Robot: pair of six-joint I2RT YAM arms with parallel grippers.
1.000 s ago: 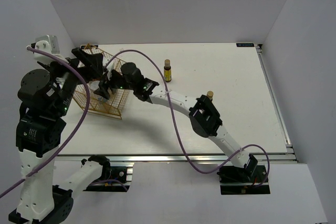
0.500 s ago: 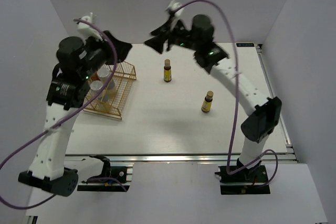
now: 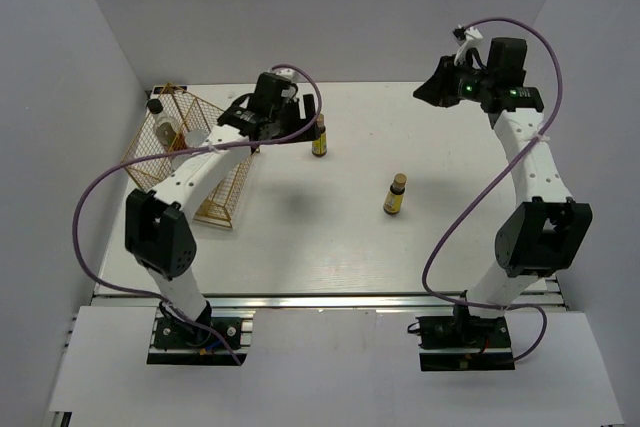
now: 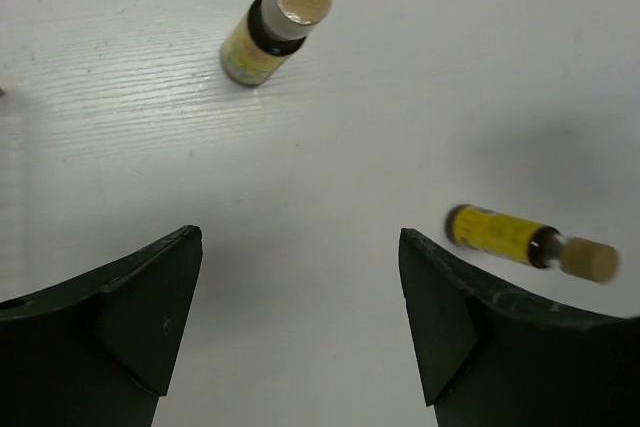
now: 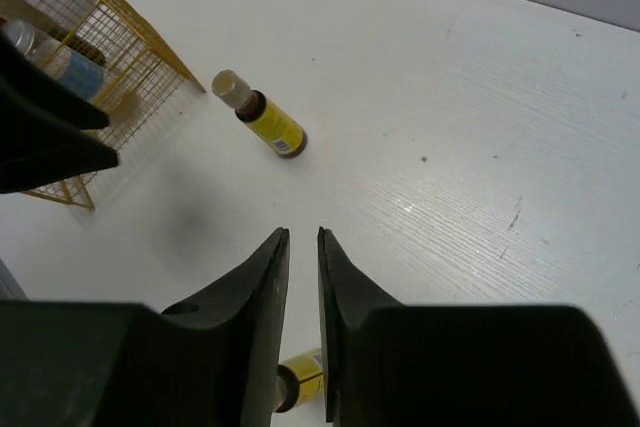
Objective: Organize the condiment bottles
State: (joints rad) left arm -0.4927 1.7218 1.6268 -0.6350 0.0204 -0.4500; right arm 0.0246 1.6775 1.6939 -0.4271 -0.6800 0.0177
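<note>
My left gripper should move its open fingers outward and down next, to go around the back bottle's cap (image 3: pixel 320 121), because the cap is below it and beyond its fingers.
Two dark amber condiment bottles with yellow labels stand on the white table, one at the back (image 3: pixel 319 135) and one nearer the middle (image 3: pixel 396 195). My left gripper (image 3: pixel 305 117) hovers just left of the back bottle, open and empty. In the left wrist view both amber bottles (image 4: pixel 270 27) (image 4: pixel 525 243) lie beyond the wide-apart fingers (image 4: pixel 298 237). My right gripper (image 3: pixel 430 93) hangs high at the back right, its jaws (image 5: pixel 302 234) drawn to a thin slit with nothing between. A white bottle with a blue label (image 5: pixel 72 73) lies in the basket.
The gold wire basket (image 3: pixel 218 202) sits tilted at the table's left, against the wall side. The right arm's purple cable loops over the right half of the table. The table's metal rail (image 3: pixel 330 299) runs along the near edge.
My left arm swung from above the basket out to the back amber bottle and its jaws widened. My right arm moved from back centre to the back right and its jaws closed.
</note>
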